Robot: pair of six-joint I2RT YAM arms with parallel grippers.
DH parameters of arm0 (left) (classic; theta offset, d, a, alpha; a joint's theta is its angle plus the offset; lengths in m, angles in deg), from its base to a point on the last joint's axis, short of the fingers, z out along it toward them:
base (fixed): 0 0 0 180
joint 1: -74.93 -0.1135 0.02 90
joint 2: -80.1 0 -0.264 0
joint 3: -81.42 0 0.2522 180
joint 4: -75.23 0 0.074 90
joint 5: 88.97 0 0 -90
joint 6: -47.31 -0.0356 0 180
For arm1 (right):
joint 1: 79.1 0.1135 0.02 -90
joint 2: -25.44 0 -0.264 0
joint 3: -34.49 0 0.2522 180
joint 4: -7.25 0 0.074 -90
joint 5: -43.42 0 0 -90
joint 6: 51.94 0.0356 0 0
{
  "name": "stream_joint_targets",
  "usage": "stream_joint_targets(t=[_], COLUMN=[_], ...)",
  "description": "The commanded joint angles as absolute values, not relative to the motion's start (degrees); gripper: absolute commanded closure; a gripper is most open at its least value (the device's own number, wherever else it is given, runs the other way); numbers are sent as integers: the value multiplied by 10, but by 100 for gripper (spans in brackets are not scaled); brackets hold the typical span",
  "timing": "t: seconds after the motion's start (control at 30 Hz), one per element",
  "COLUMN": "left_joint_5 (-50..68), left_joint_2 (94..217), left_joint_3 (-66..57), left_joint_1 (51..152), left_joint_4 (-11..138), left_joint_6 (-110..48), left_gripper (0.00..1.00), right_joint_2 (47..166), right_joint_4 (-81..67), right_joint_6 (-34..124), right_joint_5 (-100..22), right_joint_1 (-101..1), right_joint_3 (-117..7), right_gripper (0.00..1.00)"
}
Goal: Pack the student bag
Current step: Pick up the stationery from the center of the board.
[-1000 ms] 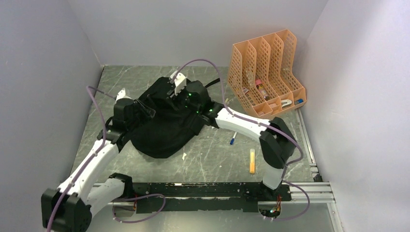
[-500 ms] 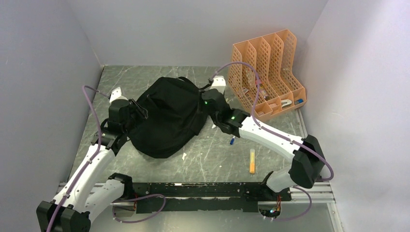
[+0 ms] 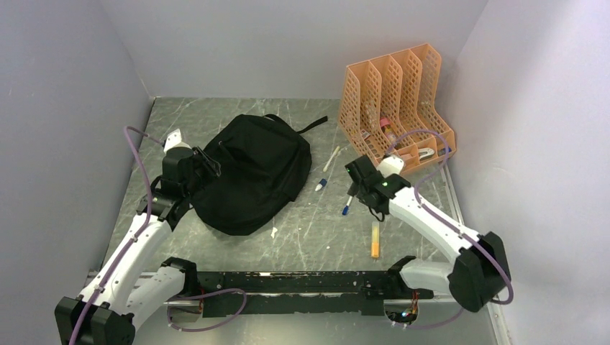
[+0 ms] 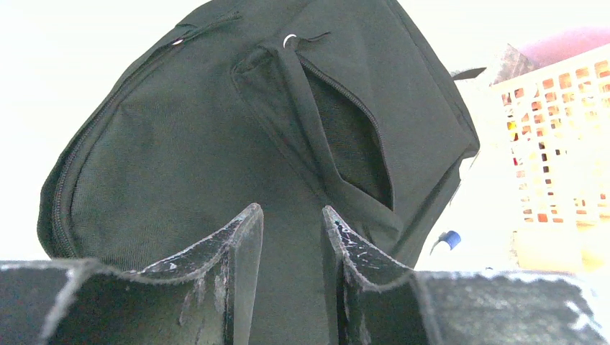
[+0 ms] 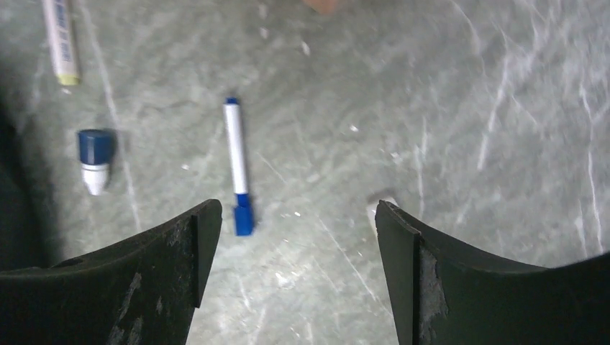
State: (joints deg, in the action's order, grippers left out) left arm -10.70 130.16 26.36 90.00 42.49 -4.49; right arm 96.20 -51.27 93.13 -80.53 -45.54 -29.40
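Note:
The orange marker's pale far end (image 3: 375, 228) (image 5: 380, 207) lies nearest my wide-open, empty fingers. My right gripper moves back toward the base and down onto that end of the marker next.
The student bag (image 3: 252, 172) lies floppy on the table's left half; the left wrist view shows its front pocket (image 4: 349, 136) gaping with the zipper undone. At the bag's left edge, my left gripper (image 3: 193, 167) points into the fabric. Its jaws (image 4: 291, 212) stand a narrow gap apart, with bag cloth behind the gap and nothing pinched that I can see. Right of the bag, my right gripper (image 3: 360, 180) hangs over the table. It (image 5: 295, 215) is wide open and empty, with a blue-and-white pen (image 5: 236, 162) just beyond its left finger.
An orange mesh file organiser (image 3: 395, 108) with small items stands at the back right. On the table lie the blue pen (image 3: 347, 206), a small blue-capped item (image 3: 321, 184), a white stick (image 3: 332, 157) and an orange marker (image 3: 375, 238). Grey walls close in three sides.
My right arm has pulled back off the bag to the right and nearer, and its jaws have opened wide. The bag has kept its shape. The left gripper shifted slightly left, then stayed.

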Motion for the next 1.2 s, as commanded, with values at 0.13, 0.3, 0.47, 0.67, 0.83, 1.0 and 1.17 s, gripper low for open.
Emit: stream_joint_targets(t=[0.13,0.3,0.47,0.67,0.83,1.0,1.17], left_joint_5=[-84,-76,-68,-57,-55,-42,-38], left_joint_2=[1314,1322,1329,1335,1336,1347,1348], left_joint_3=[274,274,283,286,290,293,292], left_joint_1=[897,897,897,897,897,897,897], left_joint_4=[462,473,479,492,487,491,495], left_joint_6=[-44,-40,-36,-31,-26,-13,-16], left_gripper=[60,61,61,62,62,63,64], right_joint_2=[914,930,921,913,888,897,913], right_joint_4=[-522,-508,-470,-463,-464,-454,-444], right_joint_6=[976,961,946,949,946,940,930], right_joint_5=[-756,-738,-701,-632,-596,-595,-603], right_joint_1=[-515,-533,-545,-547,-548,-548,-548], right_joint_3=[-199,-170,-131,-98,-72,-75,-83], right_gripper=[18,18,23,28,36,50,63])
